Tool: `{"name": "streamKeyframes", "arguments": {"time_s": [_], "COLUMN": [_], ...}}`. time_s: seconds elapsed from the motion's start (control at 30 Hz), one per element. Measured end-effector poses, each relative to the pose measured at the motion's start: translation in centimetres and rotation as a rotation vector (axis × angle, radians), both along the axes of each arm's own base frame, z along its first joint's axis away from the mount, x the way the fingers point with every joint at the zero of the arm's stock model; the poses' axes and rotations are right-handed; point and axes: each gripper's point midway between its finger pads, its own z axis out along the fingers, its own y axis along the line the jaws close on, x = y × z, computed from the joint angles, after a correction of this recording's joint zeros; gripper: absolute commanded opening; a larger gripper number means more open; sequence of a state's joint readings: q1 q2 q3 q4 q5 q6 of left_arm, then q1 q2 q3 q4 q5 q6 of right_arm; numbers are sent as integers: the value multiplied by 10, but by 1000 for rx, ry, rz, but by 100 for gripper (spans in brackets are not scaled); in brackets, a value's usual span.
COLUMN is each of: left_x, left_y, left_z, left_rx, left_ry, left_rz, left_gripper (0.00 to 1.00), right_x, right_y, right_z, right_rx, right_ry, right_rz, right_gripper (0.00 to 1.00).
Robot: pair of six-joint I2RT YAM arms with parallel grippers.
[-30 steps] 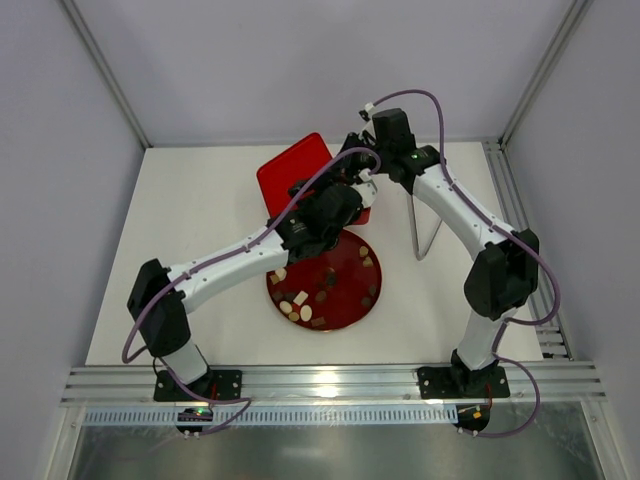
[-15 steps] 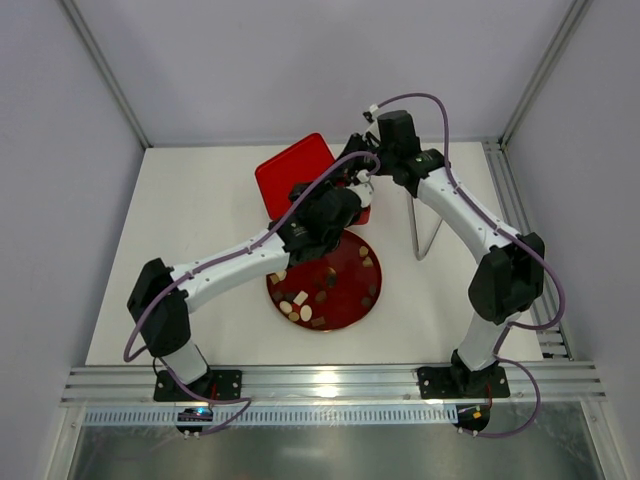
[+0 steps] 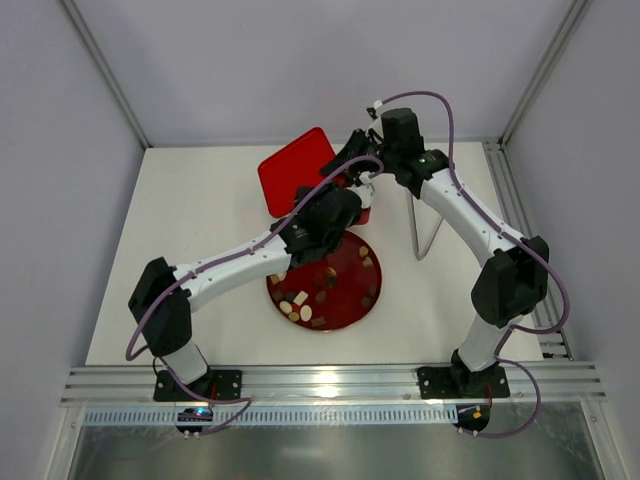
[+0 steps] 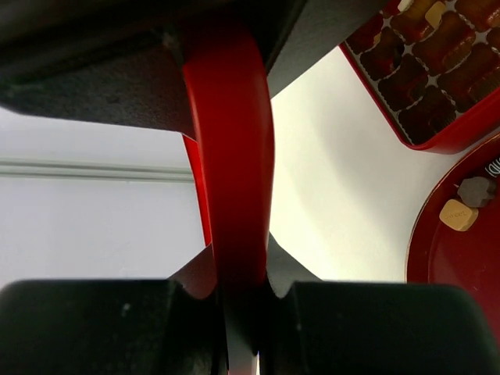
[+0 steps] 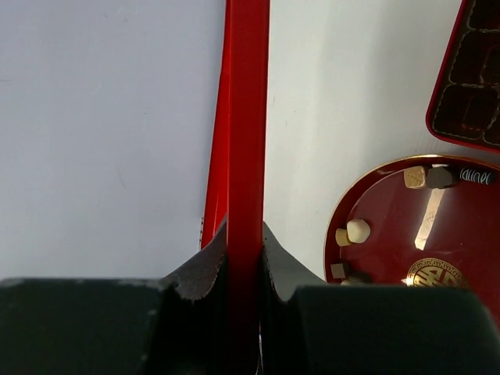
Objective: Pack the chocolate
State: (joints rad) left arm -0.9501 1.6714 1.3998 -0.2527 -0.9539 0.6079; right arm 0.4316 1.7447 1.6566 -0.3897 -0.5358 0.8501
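Note:
My left gripper turns round next, lowers the lid flat over the red box with sections and releases it, as the box lies uncovered below the gripper.
A flat red lid (image 3: 294, 172) hangs tilted above the back of the table, held on two sides. In the left wrist view its edge (image 4: 232, 156) runs between the pads of my left gripper (image 4: 241, 269), which is shut on it. My right gripper (image 5: 244, 254) is shut on another edge of the lid (image 5: 248, 109). Loose chocolate (image 3: 302, 305) lies on the round red plate (image 3: 345, 310); pale pieces (image 5: 358, 230) and a dark one (image 4: 475, 190) show close up. The red compartment box (image 4: 449, 133) holds several pieces.
A gold emblem (image 5: 433, 272) marks the plate's centre. The box (image 3: 363, 212) sits just behind the plate, mostly under both wrists. Thin metal tongs (image 3: 424, 232) lie to the right. Frame rails (image 3: 330, 385) run along the near edge.
My left gripper has shut on the lid's edge. The lid and both wrists have hardly moved.

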Motion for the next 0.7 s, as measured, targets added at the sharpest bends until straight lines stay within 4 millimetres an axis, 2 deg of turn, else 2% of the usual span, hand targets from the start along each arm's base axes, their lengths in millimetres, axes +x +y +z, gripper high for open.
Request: {"name": "streamKeyframes", "arguments": {"time_s": [0.07,0.1,0.17,0.2,0.23,0.27,0.37,0.47,0.7], "left_x": [1,1,1,2,3,3,4,4,2], "left_y": [0,-1,-2,-3,-4,-5,-7,-12,-24], "left_z": [0,1,1,1,1,1,-1,-3,-2], "left_rx": [2,1,-10,-19,-28,-32,-48,-75,-165], "left_ry": [-2,-3,-4,-7,-8,-7,4,23,83], "left_rz": [-1,-3,-7,-10,-14,-17,-30,-56,-109], "left_gripper": [0,0,0,0,0,0,0,0,0], "right_x": [0,0,0,0,-1,-1,0,1,14], "right_y": [0,0,-1,-1,-2,-3,-7,-14,-47], "right_z": [0,1,1,1,2,2,6,13,38], "right_rx": [0,0,0,0,2,1,4,6,13], "right_ry": [-1,-2,-6,-12,-14,-21,-44,-80,-176], "right_rz": [-1,-1,-3,-1,-2,-1,-7,-25,-123], "right_gripper": [13,21,30,41,46,55,69,80,88]}}
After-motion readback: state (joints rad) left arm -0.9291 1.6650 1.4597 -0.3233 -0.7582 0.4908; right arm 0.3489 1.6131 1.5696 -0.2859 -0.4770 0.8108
